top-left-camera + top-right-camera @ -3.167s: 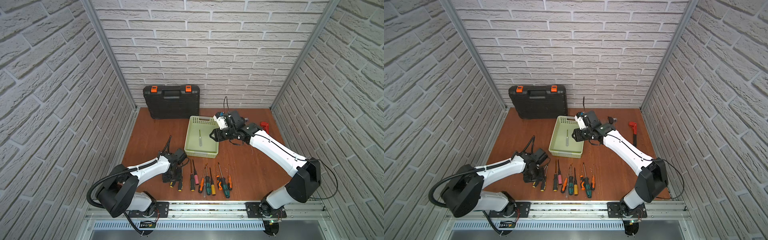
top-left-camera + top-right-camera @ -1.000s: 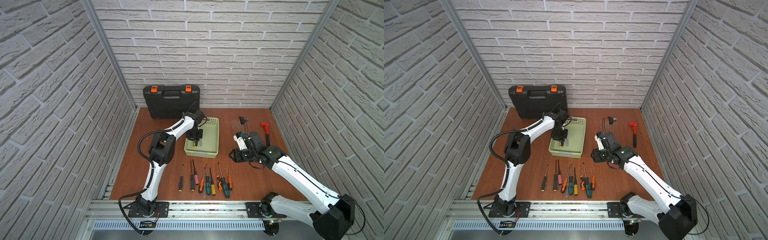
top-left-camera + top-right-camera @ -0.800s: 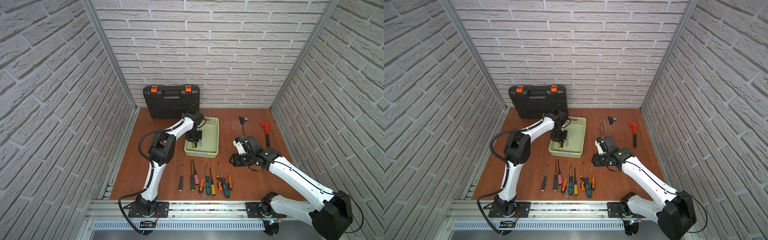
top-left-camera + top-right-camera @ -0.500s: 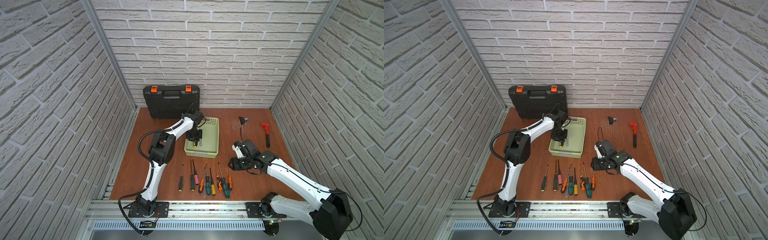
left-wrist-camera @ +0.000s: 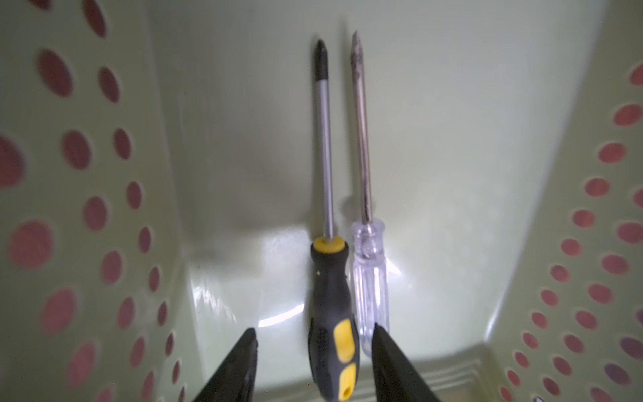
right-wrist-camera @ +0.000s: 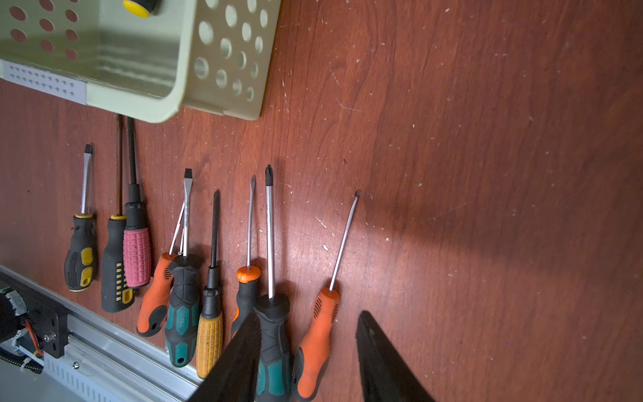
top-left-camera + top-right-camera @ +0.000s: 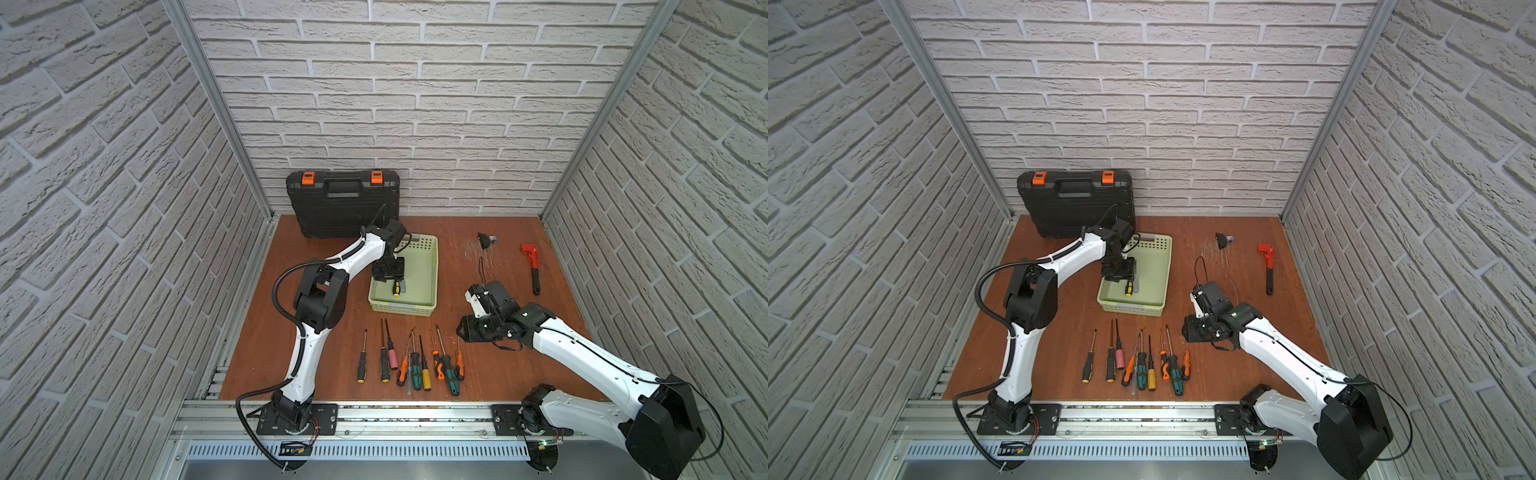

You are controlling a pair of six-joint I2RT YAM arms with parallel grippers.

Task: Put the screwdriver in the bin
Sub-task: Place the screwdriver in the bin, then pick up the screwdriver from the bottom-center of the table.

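Note:
I should next move my right gripper's fingers down and back to the screwdriver's orange handle and around the handle's stem end (image 7: 459, 357) (image 6: 326, 306), clear of the teal handle.
The pale green bin (image 7: 433, 266) (image 7: 1166, 266) stands mid-table. My left gripper (image 7: 388, 279) (image 5: 315, 332) is down inside it and open. A black and yellow screwdriver (image 5: 332, 313) (image 7: 397, 287) lies on the bin floor between the fingers, with a gap on each side. A clear-handled screwdriver (image 5: 369, 278) lies beside it. My right gripper (image 7: 463, 332) (image 6: 310, 315) is open and hovers over the right end of a row of several screwdrivers (image 7: 409, 365). In the right wrist view an orange-handled screwdriver (image 6: 318, 334) shows between its fingers.
A black toolcase (image 7: 343, 203) with orange latches leans against the back wall behind the bin. A red pipe wrench (image 7: 532, 266) and a small black part (image 7: 484, 240) lie at the back right. A metal rail (image 7: 415, 411) runs along the front edge.
My left gripper has opened and let go of the black and yellow screwdriver in the bin. My right arm has moved forward and left, down to the row's right end.

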